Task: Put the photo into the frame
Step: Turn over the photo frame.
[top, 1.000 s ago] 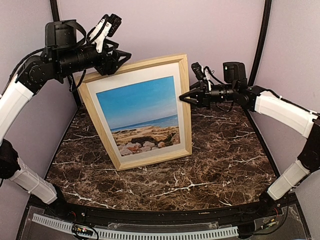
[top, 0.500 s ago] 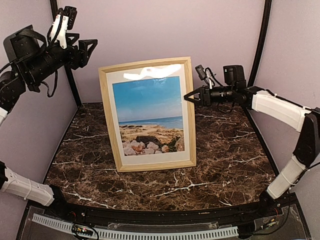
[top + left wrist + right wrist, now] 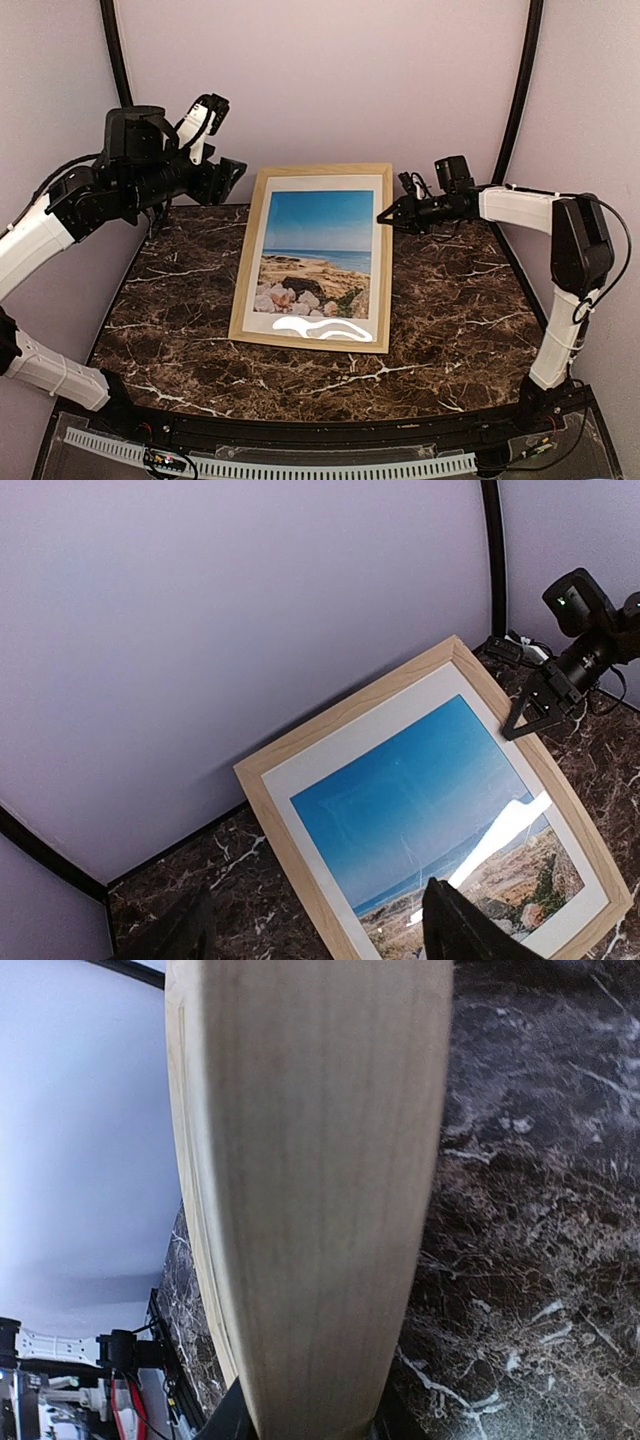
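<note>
The top end of the frame is raised, so my right gripper needs to bring the frame's clamped bar down to the marble table and open there.
The light wood frame point(image 3: 247, 275) lies tilted far back, almost flat, on the marble table, face up. The beach photo point(image 3: 320, 250) sits inside it behind a white mat. My right gripper point(image 3: 385, 215) is shut on the frame's right rail near its top corner. In the right wrist view the rail point(image 3: 310, 1190) fills the middle, clamped at my right gripper point(image 3: 310, 1425). My left gripper point(image 3: 228, 178) is open and empty, hovering off the frame's upper left corner. The left wrist view shows the frame point(image 3: 278, 825), the photo point(image 3: 420, 800) and my right gripper at the rail.
The dark marble table point(image 3: 460, 320) is enclosed by lilac walls at the back and sides, with black posts point(image 3: 520, 90) in the corners. The frame's top edge lies close to the back wall. A cable rail point(image 3: 300, 465) runs along the near edge.
The frame has gone from standing upright to lying tilted back almost flat, still held by my right gripper. My left gripper let go of its top, swung up and left, then came down beside it.
</note>
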Motion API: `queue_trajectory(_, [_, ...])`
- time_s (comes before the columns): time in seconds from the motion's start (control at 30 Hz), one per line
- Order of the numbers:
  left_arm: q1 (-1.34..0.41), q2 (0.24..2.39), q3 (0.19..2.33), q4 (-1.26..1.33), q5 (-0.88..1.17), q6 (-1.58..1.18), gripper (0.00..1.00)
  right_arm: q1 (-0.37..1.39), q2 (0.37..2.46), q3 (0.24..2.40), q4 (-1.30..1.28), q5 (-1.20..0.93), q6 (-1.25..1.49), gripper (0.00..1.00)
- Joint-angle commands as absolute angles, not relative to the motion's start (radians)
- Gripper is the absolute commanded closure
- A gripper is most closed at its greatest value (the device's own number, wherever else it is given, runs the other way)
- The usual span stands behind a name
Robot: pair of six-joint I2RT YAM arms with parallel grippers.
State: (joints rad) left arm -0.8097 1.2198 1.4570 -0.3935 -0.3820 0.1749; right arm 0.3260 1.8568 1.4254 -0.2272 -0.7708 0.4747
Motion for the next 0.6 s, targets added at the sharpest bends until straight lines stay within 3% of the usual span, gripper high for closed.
queue_trajectory(0.0, [-0.805, 1.232, 1.402, -0.372, -0.308, 0.089, 0.27, 0.291, 1.894, 1.485, -0.064, -0.855, 0.535, 1.0])
queue_trajectory(0.57, [-0.805, 1.284, 1.258, -0.32, -0.218, 0.005, 0.24, 0.201, 2.155, 1.465, 0.09, -1.026, 0.669, 1.0])
